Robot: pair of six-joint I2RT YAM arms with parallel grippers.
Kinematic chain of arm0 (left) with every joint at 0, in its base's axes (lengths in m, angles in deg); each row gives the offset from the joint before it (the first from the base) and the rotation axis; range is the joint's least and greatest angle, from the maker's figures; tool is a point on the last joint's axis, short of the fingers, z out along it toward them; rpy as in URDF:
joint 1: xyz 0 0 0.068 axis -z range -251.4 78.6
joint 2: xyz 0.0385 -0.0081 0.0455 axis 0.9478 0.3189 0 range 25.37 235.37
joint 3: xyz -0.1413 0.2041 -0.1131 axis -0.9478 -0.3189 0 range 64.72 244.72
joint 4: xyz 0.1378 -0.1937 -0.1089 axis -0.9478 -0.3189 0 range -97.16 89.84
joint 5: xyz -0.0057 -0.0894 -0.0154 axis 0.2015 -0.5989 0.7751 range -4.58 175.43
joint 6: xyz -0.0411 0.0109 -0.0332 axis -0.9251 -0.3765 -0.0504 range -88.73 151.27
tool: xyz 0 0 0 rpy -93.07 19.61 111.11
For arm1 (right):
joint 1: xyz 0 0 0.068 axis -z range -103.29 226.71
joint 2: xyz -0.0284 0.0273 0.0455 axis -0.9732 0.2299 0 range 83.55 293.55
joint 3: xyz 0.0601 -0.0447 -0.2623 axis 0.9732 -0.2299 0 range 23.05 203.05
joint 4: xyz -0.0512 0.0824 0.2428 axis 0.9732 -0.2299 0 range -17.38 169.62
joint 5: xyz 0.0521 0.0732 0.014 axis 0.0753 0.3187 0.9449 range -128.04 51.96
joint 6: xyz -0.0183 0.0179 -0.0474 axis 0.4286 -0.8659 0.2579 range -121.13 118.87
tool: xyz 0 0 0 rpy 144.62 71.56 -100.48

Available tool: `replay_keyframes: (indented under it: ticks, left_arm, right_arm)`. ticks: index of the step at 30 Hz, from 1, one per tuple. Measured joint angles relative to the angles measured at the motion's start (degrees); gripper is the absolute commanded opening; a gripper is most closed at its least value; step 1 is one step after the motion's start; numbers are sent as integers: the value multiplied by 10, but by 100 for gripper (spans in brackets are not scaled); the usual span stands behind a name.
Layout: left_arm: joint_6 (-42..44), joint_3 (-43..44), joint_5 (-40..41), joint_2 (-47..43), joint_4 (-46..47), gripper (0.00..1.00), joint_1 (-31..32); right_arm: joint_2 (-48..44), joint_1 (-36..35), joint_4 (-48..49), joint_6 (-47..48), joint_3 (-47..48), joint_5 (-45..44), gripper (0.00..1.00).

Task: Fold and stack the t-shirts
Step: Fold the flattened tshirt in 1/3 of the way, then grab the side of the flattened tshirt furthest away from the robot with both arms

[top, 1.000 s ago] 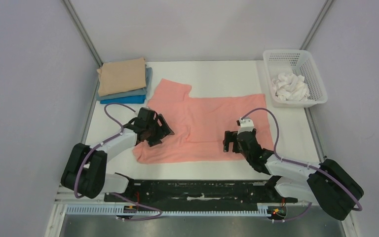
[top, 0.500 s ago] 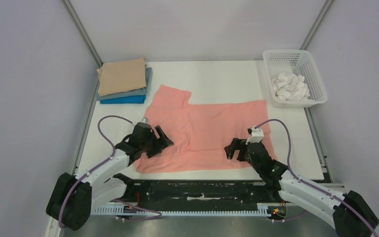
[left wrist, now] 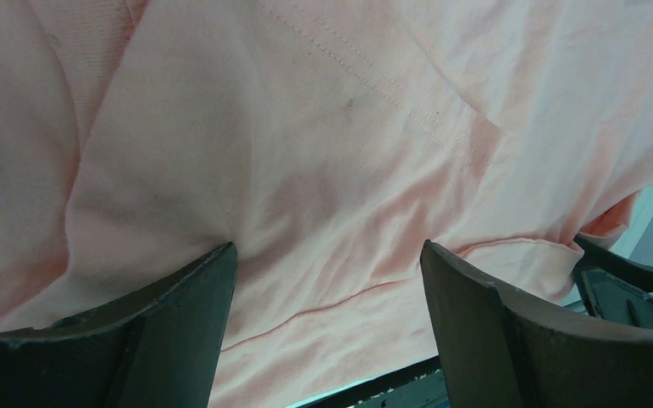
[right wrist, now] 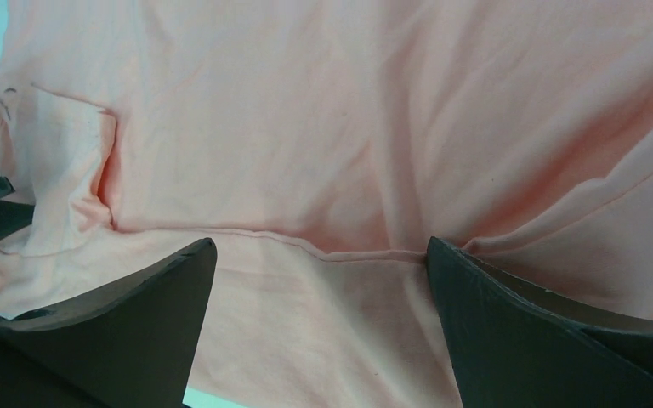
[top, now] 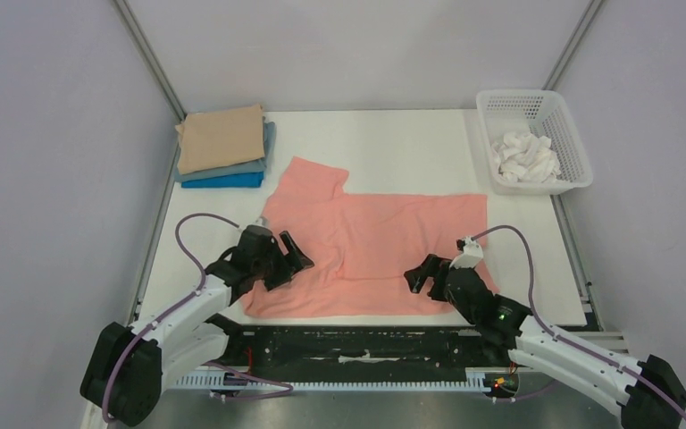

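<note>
The t-shirt sleeve's far corner [top: 296,160] is outward of my left gripper, by the stack, so my left gripper should lift, move outward and lower next to close on it.
A salmon-pink t-shirt [top: 371,241] lies spread flat on the white table, one sleeve pointing to the back left. It fills the left wrist view [left wrist: 323,127] and the right wrist view [right wrist: 323,119]. My left gripper [top: 288,264] is open, its fingers pressed down on the shirt's near left part. My right gripper [top: 422,275] is open, its fingers resting on the shirt's near right part by a hem fold. A stack of folded shirts stands at the back left: tan [top: 221,138] on top, grey-blue [top: 265,154] under it, bright blue [top: 223,181] at the bottom.
A white mesh basket [top: 564,134] with crumpled white cloth [top: 524,157] in it stands at the back right. The table's near edge and a black rail [top: 366,344] run just below the shirt's near hem. Frame posts rise at both back corners.
Both grippers have pulled back toward the near edge, dragging the pink shirt with them; its near hem now lies closer to the table's front edge.
</note>
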Motion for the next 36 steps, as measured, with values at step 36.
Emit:
replay_keyframes:
  ticks: [36]
  left_arm:
    - [136,742,145,671,-85,88,-113]
  right_arm:
    - [162,123,73,252,137,-142,98]
